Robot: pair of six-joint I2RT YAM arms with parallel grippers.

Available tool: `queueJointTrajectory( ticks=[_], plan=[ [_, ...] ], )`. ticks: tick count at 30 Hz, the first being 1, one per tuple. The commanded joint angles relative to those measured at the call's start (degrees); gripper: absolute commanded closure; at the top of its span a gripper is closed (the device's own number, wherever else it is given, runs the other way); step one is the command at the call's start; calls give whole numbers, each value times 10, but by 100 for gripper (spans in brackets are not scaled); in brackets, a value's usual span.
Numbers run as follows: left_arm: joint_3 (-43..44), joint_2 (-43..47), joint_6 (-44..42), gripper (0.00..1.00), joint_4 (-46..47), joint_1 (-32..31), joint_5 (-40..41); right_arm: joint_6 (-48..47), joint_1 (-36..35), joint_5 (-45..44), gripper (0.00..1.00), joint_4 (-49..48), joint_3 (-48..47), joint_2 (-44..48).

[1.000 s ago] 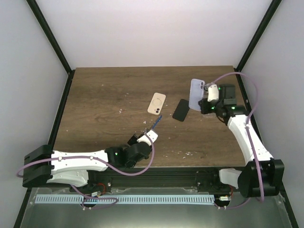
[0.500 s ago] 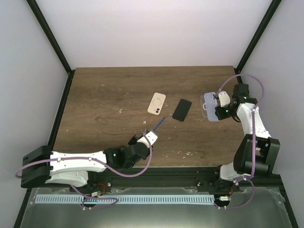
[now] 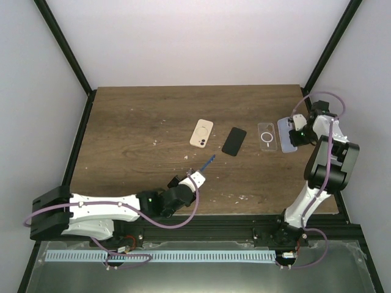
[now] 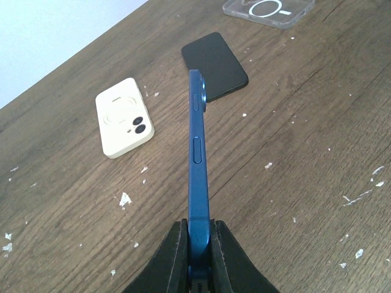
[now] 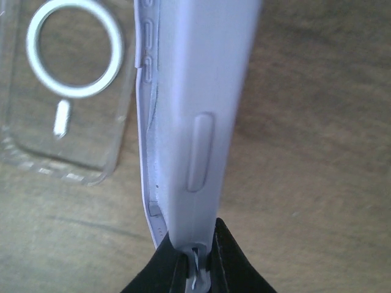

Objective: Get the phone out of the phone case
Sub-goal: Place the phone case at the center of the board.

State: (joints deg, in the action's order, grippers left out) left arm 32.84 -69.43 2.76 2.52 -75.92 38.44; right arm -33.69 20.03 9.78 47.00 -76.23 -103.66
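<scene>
I will lower my right gripper a little toward the clear case next, then put the lavender phone case (image 3: 285,133) down beside the clear case.
My left gripper (image 3: 197,176) is shut on the bottom end of a blue phone (image 3: 208,162) and holds it on edge, sticking out over the table. In the left wrist view the blue phone (image 4: 197,146) runs up from my gripper (image 4: 198,244). My right gripper (image 3: 295,134) is shut on the edge of a lavender phone case (image 3: 285,133), low over the table at the far right. In the right wrist view the lavender case (image 5: 195,104) stands on edge with my gripper (image 5: 199,262) pinching its wall. Its inner side shows on the left.
A clear case with a white ring (image 3: 266,135) lies just left of the lavender case and also shows in the right wrist view (image 5: 67,91). A black phone (image 3: 234,141) and a cream phone case with camera lenses (image 3: 202,133) lie mid-table. The table's right edge is close to my right gripper.
My right gripper has carried the lavender case to the right and down, to beside the clear case. My left gripper with the blue phone has barely moved.
</scene>
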Motion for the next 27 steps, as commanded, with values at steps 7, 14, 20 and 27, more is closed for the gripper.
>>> queueJointTrajectory(
  ticks=[7, 14, 20, 27],
  plan=[
    [14, -23, -13, 100, 55, -5, 11, -14, 13, 1, 95, 93, -150, -160],
    [27, -26, -26, 100, 55, -8, 21, 0, 14, 3, 75, 65, -185, -213],
    [52, -57, -76, 100, 54, -8, 56, 12, 19, 40, 67, 50, -183, -195],
    [142, -170, -203, 100, 37, 2, 92, 75, 24, 145, 54, -34, -59, -6]
  ],
)
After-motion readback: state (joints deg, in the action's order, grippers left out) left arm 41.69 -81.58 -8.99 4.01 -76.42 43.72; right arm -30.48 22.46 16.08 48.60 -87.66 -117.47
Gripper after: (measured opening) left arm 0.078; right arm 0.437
